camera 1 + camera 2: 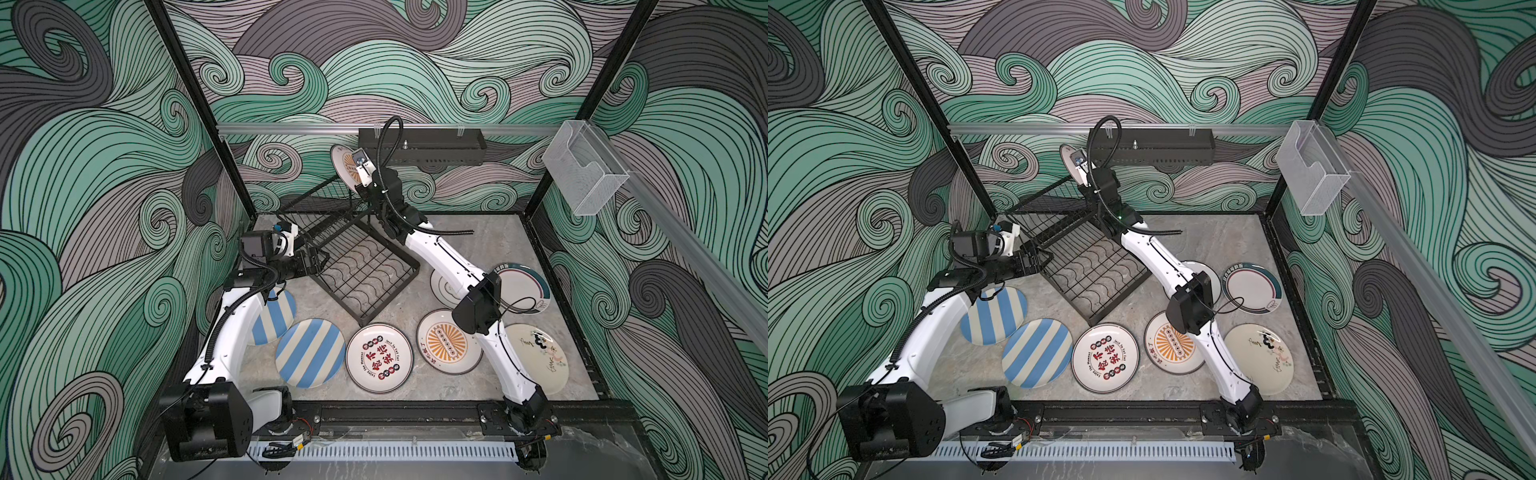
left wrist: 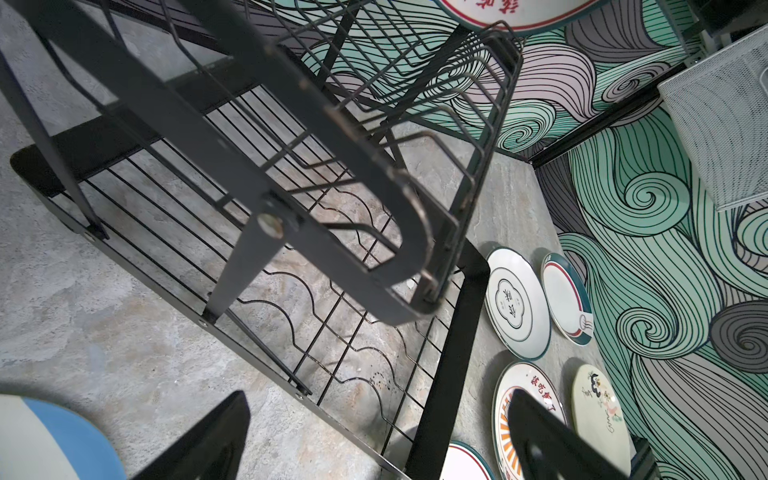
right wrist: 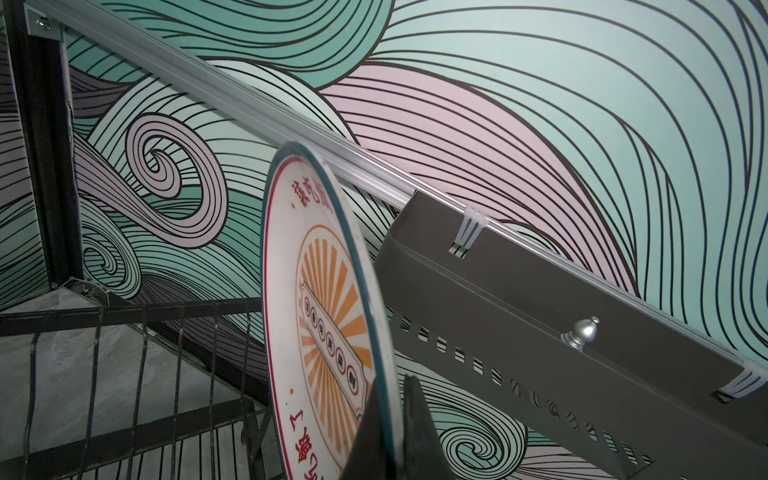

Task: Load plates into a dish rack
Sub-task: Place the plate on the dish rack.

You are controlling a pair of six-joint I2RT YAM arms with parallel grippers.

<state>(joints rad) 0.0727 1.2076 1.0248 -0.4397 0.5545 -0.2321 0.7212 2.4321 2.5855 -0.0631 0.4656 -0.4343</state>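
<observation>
My right gripper lowers slightly toward the raised shelf's wires beneath and lets go of the plate's rim next, as the white plate already stands on edge above the rack.
My right gripper is shut on the rim of a white plate with an orange sunburst. It holds the plate on edge above the raised shelf of the black wire dish rack, near the back wall; both top views show this plate. My left gripper stands open beside the rack's left rim, with nothing between its fingers. Several plates lie flat on the table: two blue-striped, one with red and black characters, another sunburst, and a cream one with drawings.
A teal-rimmed plate and a white plate, partly under my right arm, lie at the right. A black perforated tray hangs on the back rail close to the held plate. A white mesh box is mounted on the right wall.
</observation>
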